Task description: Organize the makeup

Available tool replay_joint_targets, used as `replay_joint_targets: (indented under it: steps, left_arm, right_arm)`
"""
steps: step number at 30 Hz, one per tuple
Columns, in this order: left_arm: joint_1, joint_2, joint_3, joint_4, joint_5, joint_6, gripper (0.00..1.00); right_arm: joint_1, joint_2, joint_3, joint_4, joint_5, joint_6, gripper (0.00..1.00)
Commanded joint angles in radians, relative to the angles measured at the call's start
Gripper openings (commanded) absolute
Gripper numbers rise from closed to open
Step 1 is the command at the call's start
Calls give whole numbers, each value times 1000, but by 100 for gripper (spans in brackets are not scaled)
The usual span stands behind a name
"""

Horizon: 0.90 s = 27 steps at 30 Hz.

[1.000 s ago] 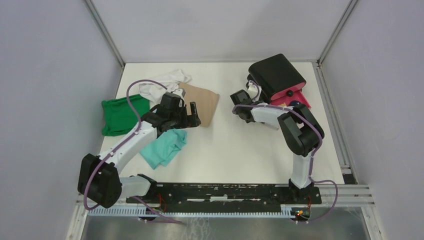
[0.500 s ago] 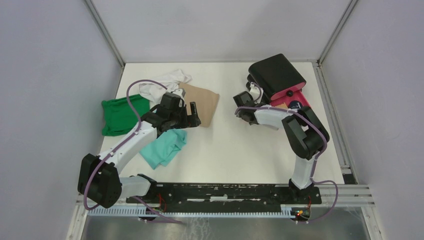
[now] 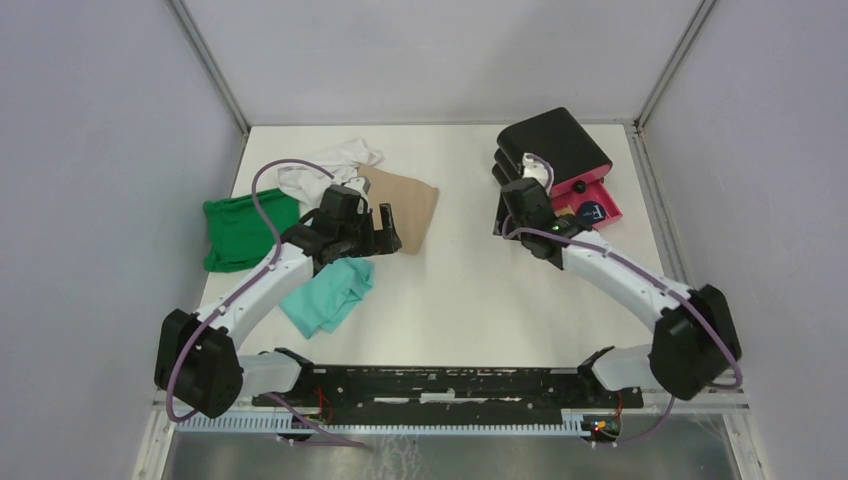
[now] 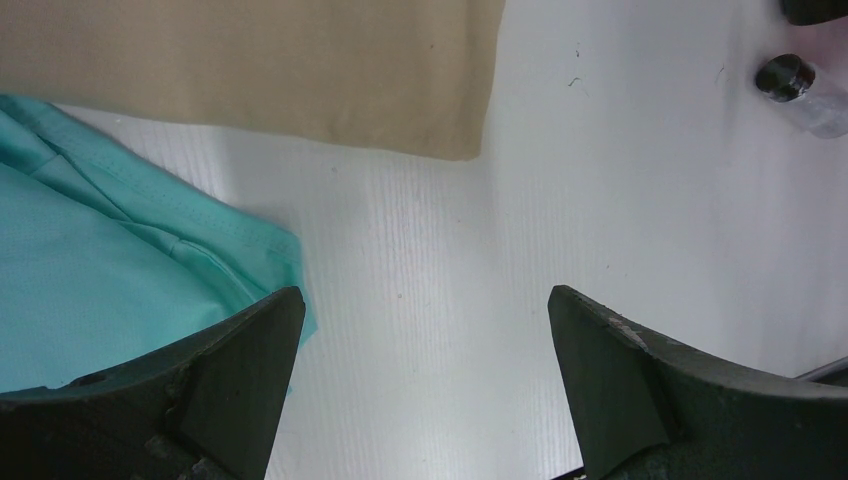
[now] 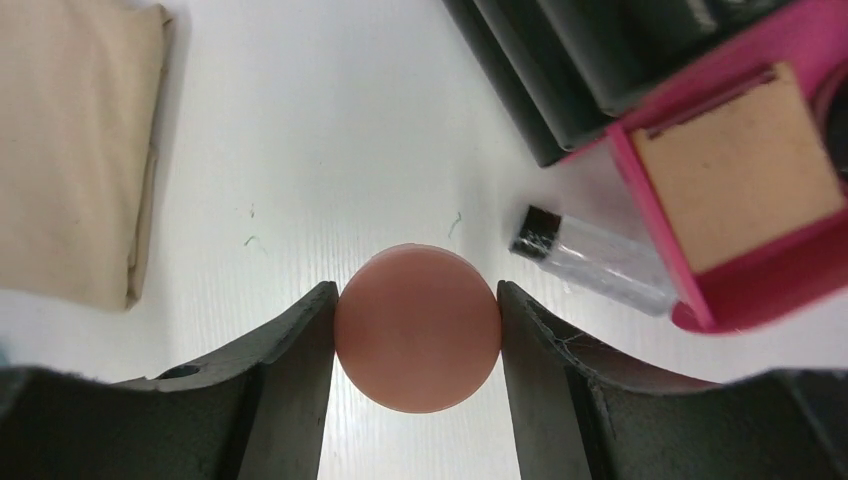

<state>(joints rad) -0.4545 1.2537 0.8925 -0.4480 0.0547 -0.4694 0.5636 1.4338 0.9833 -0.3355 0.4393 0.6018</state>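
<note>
My right gripper should move the puff [image 5: 417, 335] to the right in the top view, over the bare top of the tan square pad [image 5: 740, 166]. It should then let go of the puff there.
In the right wrist view my right gripper [image 5: 417, 300] is shut on the salmon-pink round puff [image 5: 417, 335], held just above the white table. The clear black-capped vial [image 5: 592, 260] lies beside it to the right, against the pink drawer [image 5: 770, 290]. The tan square pad [image 5: 738, 165] lies in that drawer. In the top view a small dark round jar [image 3: 590, 211] sits in the open drawer beside my right gripper [image 3: 508, 222]. My left gripper [image 4: 425, 330] is open and empty over bare table; the vial [image 4: 805, 92] shows far off. The egg-shaped sponge is out of view.
The black box [image 3: 552, 145] with pink drawers stands at the back right. The tan cloth [image 3: 405, 203], white cloth [image 3: 325, 165], green cloth [image 3: 240, 232] and teal cloth [image 3: 328, 293] lie on the left around my left gripper [image 3: 385, 232].
My right arm has swung its elbow out to the right, and its gripper has shifted right, closer to the black box and pink drawer. The left arm has not moved.
</note>
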Motion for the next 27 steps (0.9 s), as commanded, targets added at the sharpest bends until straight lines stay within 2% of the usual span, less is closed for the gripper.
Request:
replay_joint_targets:
  steps: [1, 6, 10, 17, 27]
  left_arm:
    - [6, -32, 10, 19, 3, 36, 99]
    - [5, -36, 14, 20, 4, 41, 99]
    - [7, -33, 16, 24, 6, 42, 99]
    - [7, -23, 5, 25, 12, 48, 99]
    - [7, -33, -4, 25, 5, 41, 99]
  right_arm:
    - [-28, -169, -17, -149, -23, -65, 51]
    - [-133, -298, -17, -252, -52, -79, 52]
    - [-217, -327, -4, -291, -47, -114, 52]
    - [-353, -261, 3, -225, -136, -107, 53]
    - [-429, -75, 67, -122, -129, -109, 54]
